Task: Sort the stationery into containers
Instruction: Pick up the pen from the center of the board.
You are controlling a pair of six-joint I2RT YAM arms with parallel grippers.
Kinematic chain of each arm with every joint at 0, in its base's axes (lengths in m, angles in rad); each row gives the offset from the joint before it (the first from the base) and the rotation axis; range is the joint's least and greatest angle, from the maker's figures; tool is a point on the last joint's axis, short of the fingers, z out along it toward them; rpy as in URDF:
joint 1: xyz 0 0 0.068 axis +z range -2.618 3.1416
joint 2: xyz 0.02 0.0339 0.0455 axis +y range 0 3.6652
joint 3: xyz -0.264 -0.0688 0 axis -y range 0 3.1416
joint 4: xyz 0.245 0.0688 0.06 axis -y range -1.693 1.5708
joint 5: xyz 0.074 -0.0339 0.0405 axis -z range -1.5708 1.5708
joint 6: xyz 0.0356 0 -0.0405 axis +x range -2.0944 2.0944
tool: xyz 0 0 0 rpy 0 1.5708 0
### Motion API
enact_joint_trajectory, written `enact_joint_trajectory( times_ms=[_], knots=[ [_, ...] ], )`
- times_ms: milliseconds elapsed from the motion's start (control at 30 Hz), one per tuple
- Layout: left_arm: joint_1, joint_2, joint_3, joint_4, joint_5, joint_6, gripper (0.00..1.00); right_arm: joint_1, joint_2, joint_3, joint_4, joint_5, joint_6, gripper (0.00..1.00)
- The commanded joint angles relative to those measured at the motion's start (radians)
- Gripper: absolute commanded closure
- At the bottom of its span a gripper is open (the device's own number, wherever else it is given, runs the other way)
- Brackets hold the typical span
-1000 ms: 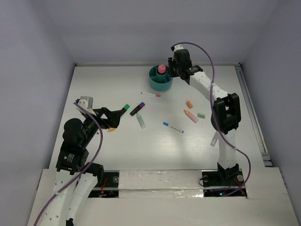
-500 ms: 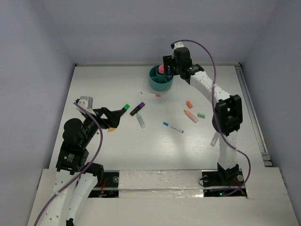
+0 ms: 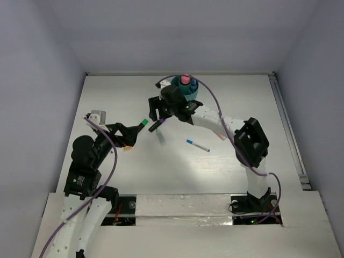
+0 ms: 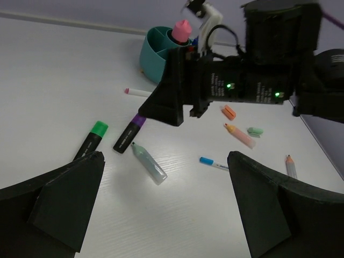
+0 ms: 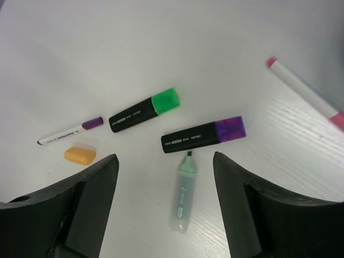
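Note:
The purple cap (image 5: 230,129) lies below, clear of the pale green highlighter (image 5: 183,196). My right gripper should go down toward the right in its wrist view and close on the cap.
My right gripper (image 3: 156,114) hangs open and empty over the middle of the table. Below it lie a purple-capped black highlighter (image 5: 204,137) and an uncapped pale green highlighter (image 5: 183,196), which sits between its fingers. A green-capped highlighter (image 5: 145,110), a thin purple-capped pen (image 5: 70,130) and an orange piece (image 5: 79,155) lie to the left. The teal cup (image 4: 156,51) stands behind, holding a pink-capped bottle (image 4: 181,29). My left gripper (image 3: 131,135) is open above the table at the left, holding nothing.
A blue-capped pen (image 4: 214,162), a pink highlighter (image 4: 240,134), an orange piece (image 4: 229,112), a green piece (image 4: 255,130) and an uncapped grey highlighter (image 4: 290,165) lie right of centre. A pink-ended pen (image 5: 306,92) lies near the cup. The right arm stretches across the table's middle.
My right gripper opened beside the cup, then swung left and forward until it stood over the purple-capped and pale green highlighters. The left arm has not moved.

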Motion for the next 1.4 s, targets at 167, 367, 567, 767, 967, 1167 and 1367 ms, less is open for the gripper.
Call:
enact_joint_trajectory(
  times_ms=[167, 367, 567, 767, 967, 1167, 1367],
  knots=[
    [0.007, -0.02, -0.003, 0.057, 0.028, 0.01, 0.01, -0.019, 0.136, -0.021, 0.058, -0.018, 0.179, 0.21],
    [0.007, -0.023, -0.003, 0.057, 0.032, 0.01, 0.01, -0.019, 0.207, -0.003, 0.084, 0.0, 0.212, 0.21],
    [-0.002, -0.022, -0.004, 0.057, 0.034, 0.009, 0.01, -0.019, 0.282, 0.092, 0.049, 0.02, 0.212, 0.21],
    [-0.002, -0.023, -0.003, 0.057, 0.032, 0.009, 0.01, -0.019, 0.365, 0.2, -0.019, 0.039, 0.19, 0.3],
    [-0.002, -0.027, -0.003, 0.054, 0.029, 0.009, 0.01, -0.01, 0.416, 0.261, -0.078, 0.059, 0.133, 0.42],
    [-0.002, -0.027, -0.001, 0.054, 0.026, 0.009, 0.01, -0.001, 0.482, 0.388, -0.209, 0.103, 0.032, 0.5],
    [-0.002, -0.023, -0.003, 0.054, 0.024, 0.009, 0.01, 0.009, 0.557, 0.5, -0.325, 0.161, -0.049, 0.51]
  ],
)
